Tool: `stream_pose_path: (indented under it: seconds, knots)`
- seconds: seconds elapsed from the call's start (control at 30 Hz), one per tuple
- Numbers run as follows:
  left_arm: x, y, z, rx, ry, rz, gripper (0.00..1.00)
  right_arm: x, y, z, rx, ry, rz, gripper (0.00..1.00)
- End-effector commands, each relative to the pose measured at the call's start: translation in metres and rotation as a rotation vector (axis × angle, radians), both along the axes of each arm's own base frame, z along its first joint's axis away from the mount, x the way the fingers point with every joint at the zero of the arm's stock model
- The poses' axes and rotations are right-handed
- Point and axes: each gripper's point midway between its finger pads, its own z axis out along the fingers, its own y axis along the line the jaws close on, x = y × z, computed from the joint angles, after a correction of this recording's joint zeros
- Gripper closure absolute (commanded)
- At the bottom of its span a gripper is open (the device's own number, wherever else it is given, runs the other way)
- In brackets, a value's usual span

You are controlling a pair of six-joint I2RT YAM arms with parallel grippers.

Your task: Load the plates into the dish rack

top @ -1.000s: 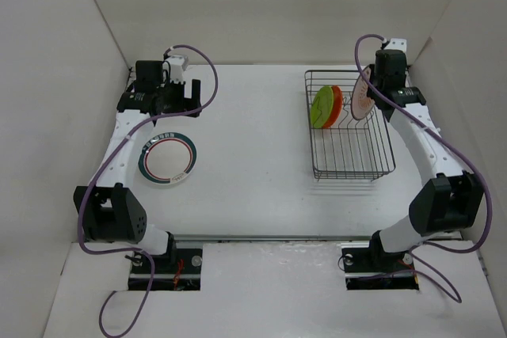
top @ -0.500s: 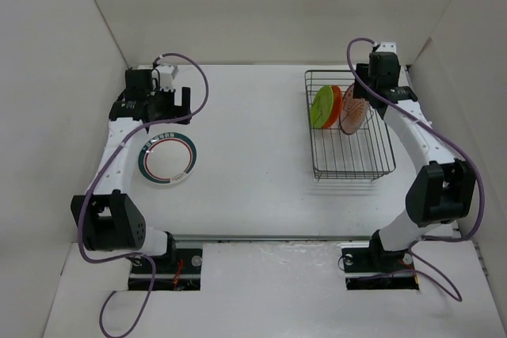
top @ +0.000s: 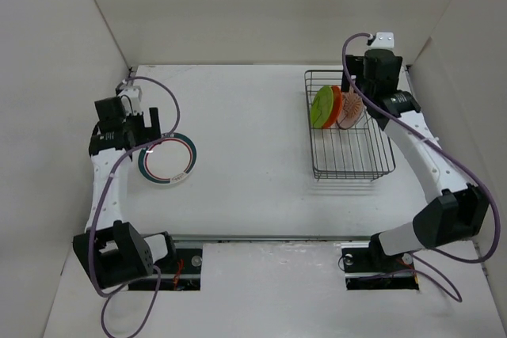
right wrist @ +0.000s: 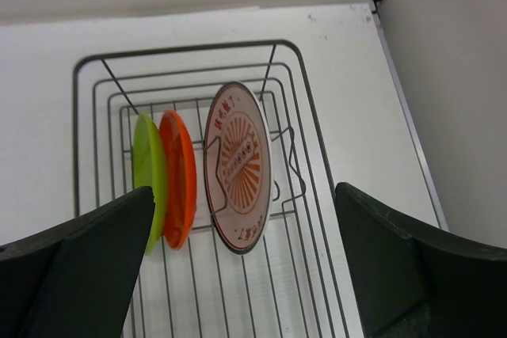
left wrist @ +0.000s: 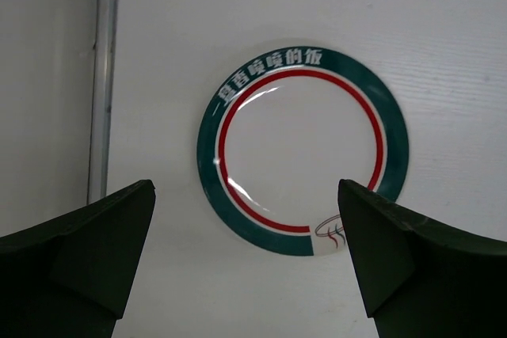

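The flat plate is wider than the left gripper's open fingers, so the left gripper should next lower and tilt onto the ringed plate's wall-side rim below it.
The dish rack is a dark wire basket at the right rear of the table. Three plates stand on edge in it: lime green, orange and sunburst-patterned. My right gripper hovers open above the rack's far end, touching nothing. In the right wrist view the sunburst plate leans between the open gripper's fingers, beside the orange and green plates. The ringed plate lies flat at the left. My left gripper hangs open just left of it, above the ringed plate.
White walls close in the table on the left, back and right. The left wall's seam runs near the ringed plate. The right wall stands close beside the rack's rim. Both arm bases sit at the near edge.
My right gripper opened and let go of the sunburst plate, which now stands in the rack; it then lifted back. My left arm swung nearer and leftward, beside the ringed plate.
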Motion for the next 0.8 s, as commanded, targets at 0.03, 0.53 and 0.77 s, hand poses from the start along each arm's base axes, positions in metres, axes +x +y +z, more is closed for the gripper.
stream_pose_path:
  seconds: [0.03, 0.53, 0.77]
  knots:
    - [-0.016, 0.028, -0.017, 0.062, 0.004, 0.121, 0.00, -0.005, -0.006, 0.043, 0.021, -0.138, -0.048, 0.00]
    - [-0.045, 0.066, -0.081, -0.158, 0.165, 0.115, 0.00, -0.016, -0.004, 0.059, 0.076, -0.183, 0.021, 0.00]
    - [-0.042, 0.060, -0.115, -0.385, 0.266, -0.018, 0.01, -0.019, 0.008, 0.064, 0.098, -0.208, 0.100, 0.00]
